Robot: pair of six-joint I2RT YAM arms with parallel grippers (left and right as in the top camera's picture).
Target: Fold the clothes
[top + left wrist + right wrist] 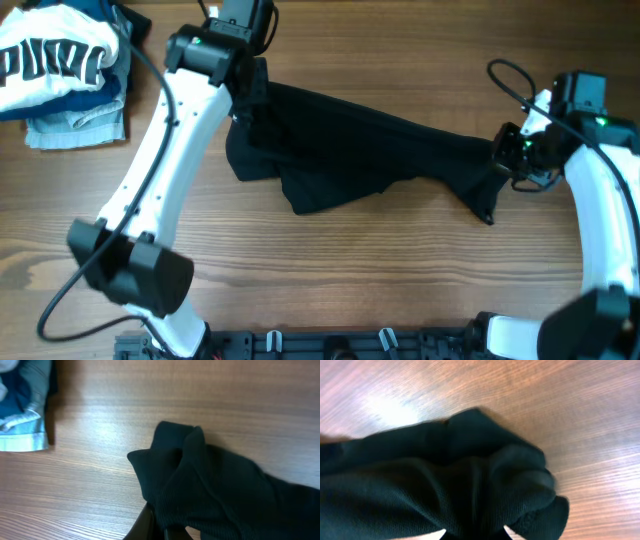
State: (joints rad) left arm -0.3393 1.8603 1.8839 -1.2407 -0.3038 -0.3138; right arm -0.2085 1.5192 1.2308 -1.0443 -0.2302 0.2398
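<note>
The garment already stretches out, so the robot's right gripper needs to ease outward and down next, toward the table at the garment's right end, and let go of the garment's gathered end.
The clothes (pixel 360 150), a plain black garment, hang stretched in a band across the wooden table between my two arms. My left gripper (pixel 250 92) is shut on the garment's left end at the back of the table. In the left wrist view the bunched black fabric (pixel 210 490) covers the fingers (pixel 145 527) at the bottom edge. My right gripper (pixel 508 152) is shut on the right end. The right wrist view is filled with gathered black cloth (pixel 455 485), which hides the fingers. A loose fold (pixel 325 190) droops onto the table in the middle.
A pile of other garments lies at the back left corner: a white one with dark block letters (pixel 55 60) on top of a light blue one (pixel 80 125). The light blue ribbed hem (pixel 22 435) also shows in the left wrist view. Wooden table (pixel 350 270) extends in front.
</note>
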